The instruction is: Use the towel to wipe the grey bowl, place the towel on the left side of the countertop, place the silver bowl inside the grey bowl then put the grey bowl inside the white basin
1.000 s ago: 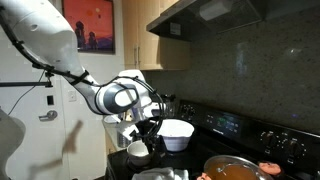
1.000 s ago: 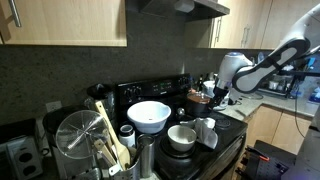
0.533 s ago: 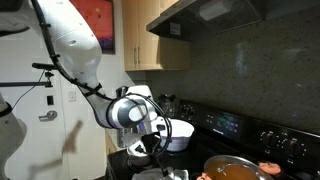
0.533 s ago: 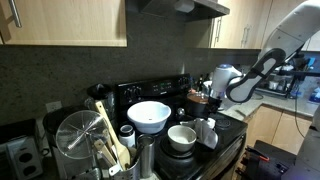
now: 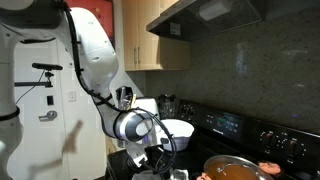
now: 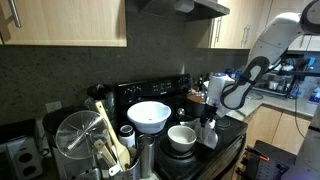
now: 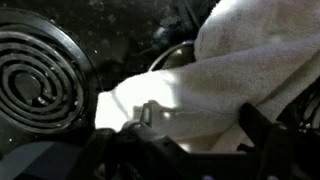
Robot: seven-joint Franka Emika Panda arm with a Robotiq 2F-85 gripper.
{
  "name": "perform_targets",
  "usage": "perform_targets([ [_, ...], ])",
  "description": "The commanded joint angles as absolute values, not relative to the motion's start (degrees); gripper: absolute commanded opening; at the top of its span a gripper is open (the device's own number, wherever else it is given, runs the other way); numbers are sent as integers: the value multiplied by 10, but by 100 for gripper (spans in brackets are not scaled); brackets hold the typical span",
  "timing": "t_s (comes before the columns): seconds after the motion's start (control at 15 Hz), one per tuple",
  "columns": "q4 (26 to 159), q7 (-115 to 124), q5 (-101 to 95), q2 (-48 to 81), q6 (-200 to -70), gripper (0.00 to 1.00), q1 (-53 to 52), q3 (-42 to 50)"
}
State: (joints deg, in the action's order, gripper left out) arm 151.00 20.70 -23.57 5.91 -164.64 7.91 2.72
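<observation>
I should keep my gripper low, move it slightly further down, and then close it on the towel's fold (image 6: 209,131) (image 7: 203,117).
A white towel (image 7: 225,75) lies crumpled on the black stove top and fills most of the wrist view; it also shows in an exterior view (image 6: 208,134). My gripper (image 7: 200,128) is open and low over the towel, with one finger on each side of a fold. It shows in both exterior views (image 6: 209,120) (image 5: 160,158). The grey bowl (image 6: 181,137) stands just beside the towel. A curved bowl rim (image 7: 172,55) peeks out behind the towel. The white basin (image 6: 148,115) (image 5: 177,130) stands further back. I cannot pick out the silver bowl.
A coil burner (image 7: 35,70) lies next to the towel. A metal utensil holder (image 6: 85,140) with spoons stands at the stove's near end. A pan of orange food (image 5: 235,168) sits on a back burner. The stove's control panel (image 5: 225,122) runs along the back.
The arm has moved down over the stove. My gripper has dropped onto the towel, and the elbow now stands higher.
</observation>
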Motion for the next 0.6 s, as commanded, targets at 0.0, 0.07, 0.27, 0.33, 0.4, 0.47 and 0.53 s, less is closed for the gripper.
perform_targets([
  [0.0, 1502, 200, -198, 89, -1678, 59, 45, 50],
  [0.07, 1501, 198, -189, 92, -1681, 51, 37, 54],
  [0.27, 1500, 197, -173, 97, -1688, 27, 17, 67],
  [0.33, 1500, 197, -171, 98, -1690, 20, 11, 71],
  [0.4, 1501, 199, -172, 98, -1691, 14, 6, 76],
  [0.47, 1501, 203, -177, 96, -1690, 7, 1, 83],
  [0.53, 1501, 203, -175, 94, -1687, 6, -2, 86],
])
